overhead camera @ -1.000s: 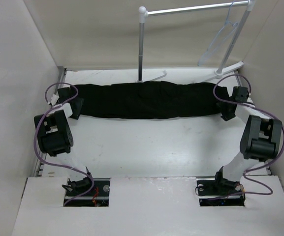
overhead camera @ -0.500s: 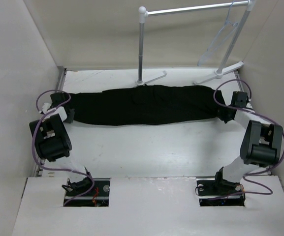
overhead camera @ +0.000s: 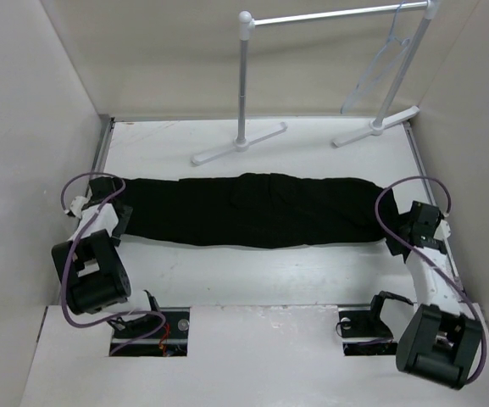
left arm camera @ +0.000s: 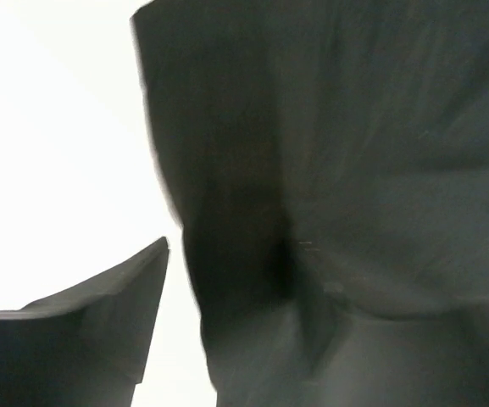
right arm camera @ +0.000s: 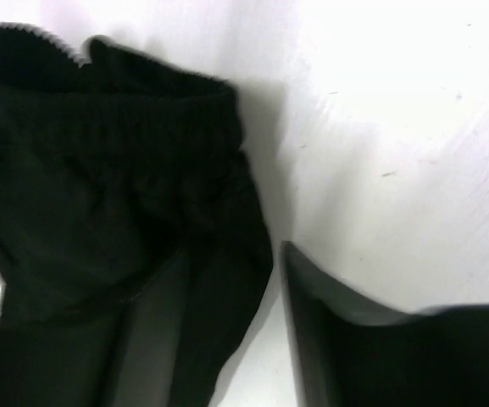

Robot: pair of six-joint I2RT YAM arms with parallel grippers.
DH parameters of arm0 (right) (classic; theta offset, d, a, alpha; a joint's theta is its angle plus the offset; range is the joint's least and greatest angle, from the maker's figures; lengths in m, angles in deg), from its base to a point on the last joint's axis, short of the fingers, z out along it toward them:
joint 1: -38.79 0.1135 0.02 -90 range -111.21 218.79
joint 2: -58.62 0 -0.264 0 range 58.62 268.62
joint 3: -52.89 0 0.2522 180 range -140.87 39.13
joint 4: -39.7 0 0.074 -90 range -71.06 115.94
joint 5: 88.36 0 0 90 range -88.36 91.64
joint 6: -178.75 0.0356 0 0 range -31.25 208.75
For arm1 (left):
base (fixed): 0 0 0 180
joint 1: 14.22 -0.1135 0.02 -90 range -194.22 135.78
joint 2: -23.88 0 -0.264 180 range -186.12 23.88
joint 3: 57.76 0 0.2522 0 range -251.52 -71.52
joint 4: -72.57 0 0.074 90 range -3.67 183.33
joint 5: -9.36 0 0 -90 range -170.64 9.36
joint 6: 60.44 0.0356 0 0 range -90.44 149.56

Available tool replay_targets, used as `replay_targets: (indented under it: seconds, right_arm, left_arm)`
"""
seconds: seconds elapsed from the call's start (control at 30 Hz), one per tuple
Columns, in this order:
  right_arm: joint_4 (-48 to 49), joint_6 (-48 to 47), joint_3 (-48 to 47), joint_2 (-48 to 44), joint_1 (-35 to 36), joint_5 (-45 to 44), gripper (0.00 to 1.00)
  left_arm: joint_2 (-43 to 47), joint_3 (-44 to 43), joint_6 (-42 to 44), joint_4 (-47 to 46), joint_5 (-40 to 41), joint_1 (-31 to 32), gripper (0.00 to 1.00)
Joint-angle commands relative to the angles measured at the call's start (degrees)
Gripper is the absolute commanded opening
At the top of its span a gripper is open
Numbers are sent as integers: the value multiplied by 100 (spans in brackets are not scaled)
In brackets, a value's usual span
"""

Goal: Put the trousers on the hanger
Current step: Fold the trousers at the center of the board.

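Note:
I next need to move my right gripper outward onto the middle of the waistband, as my open fingers straddle the trousers' near edge just short of the ribbed waistband (right arm camera: 134, 127).
The black trousers (overhead camera: 257, 209) lie stretched out flat across the table, left to right. My left gripper (overhead camera: 119, 217) sits at their left end. In the left wrist view its jaws (left arm camera: 236, 271) stand open: bare table shows between one finger (left arm camera: 83, 331) and the cloth (left arm camera: 354, 170), which hides the other finger. My right gripper (overhead camera: 402, 235) sits at the right end, by the ribbed waistband (right arm camera: 134, 127). It (right arm camera: 223, 271) is open too, with one finger (right arm camera: 371, 348) apart from the cloth. The pale hanger (overhead camera: 378, 72) hangs on the rack's bar at the back right.
The white garment rack (overhead camera: 244, 76) stands at the back, its two feet (overhead camera: 240, 142) on the table just behind the trousers. White walls close in the left, right and back sides. Purple cables loop off both wrists.
Both arms drew back toward the near edge and dragged the trousers forward, off the rack's feet. Both grippers have let go of the cloth and stand open.

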Motion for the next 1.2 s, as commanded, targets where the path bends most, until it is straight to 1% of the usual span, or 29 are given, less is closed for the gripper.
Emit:
replay_targets:
  seconds: [0.0, 0.03, 0.07, 0.17, 0.23, 0.3, 0.37, 0.43, 0.5, 0.6, 0.73, 0.8, 0.83, 0.87, 0.93, 0.97, 1.0, 1.03, 1.1, 1.17]
  right_arm:
    - [-395, -307, -328, -624, -5, 25, 65]
    - [-588, -404, -486, -843, -5, 8, 72]
    - [-729, -440, -619, -1019, -31, -27, 77]
    - [-959, -475, -883, -1188, -22, -246, 85]
    - [-715, -440, -779, -987, -66, -203, 90]
    - [-293, -519, -673, -496, -162, -19, 93]
    - [146, -580, -664, 14, -224, 314, 94]
    - [402, -581, -742, 488, -373, 447, 94]
    - [447, -572, -848, 762, -505, 544, 94]
    - [543, -458, -831, 1087, -541, 448, 93]
    - [622, -116, -883, 1737, -340, 492, 91]
    - [824, 25, -927, 2062, -269, 456, 88]
    - [938, 69, -945, 2247, -277, 448, 84]
    - [1078, 139, -971, 2431, -286, 508, 77]
    - [1386, 254, -963, 2678, -286, 544, 58]
    - [1518, 307, -937, 2749, -286, 570, 42]
    - [1606, 351, -901, 2741, -260, 597, 31]
    - [1598, 377, -866, 2601, -225, 545, 23]
    - [1432, 343, -813, 1971, -146, 143, 18]
    - [863, 237, -1040, 1346, -163, -298, 18]
  left_arm:
    - [710, 111, -1, 427, 262, 6, 66]
    - [930, 33, 8, 515, 271, 23, 70]
    - [1132, -73, 8, 621, 271, 154, 73]
    - [1572, -424, -10, 850, 359, 750, 76]
    - [1705, -574, -115, 868, 429, 1277, 76]
    - [1714, -671, -194, 833, 429, 1910, 76]
    - [1662, -680, -256, 710, 438, 2569, 76]
    - [1653, -628, -308, 587, 438, 3001, 76]
    - [1618, -566, -309, 472, 377, 3353, 75]
    - [1731, -408, -291, 279, 237, 3539, 75]
    - [1890, -197, -317, 103, -54, 3513, 75]
    - [1934, -127, -309, 7, -124, 3469, 75]
    - [1934, -100, -291, -28, -168, 3443, 75]
    - [1934, -57, -291, -46, -212, 3416, 75]
    - [1934, -4, -291, -81, -282, 3372, 75]
    - [1934, 23, -291, -81, -300, 3355, 74]
    - [1943, 23, -291, -81, -309, 3337, 74]
    - [1951, 23, -282, -81, -300, 3328, 74]
    - [1960, -47, -282, -64, -291, 3302, 74]
    - [1934, -152, -274, -20, -300, 3319, 74]
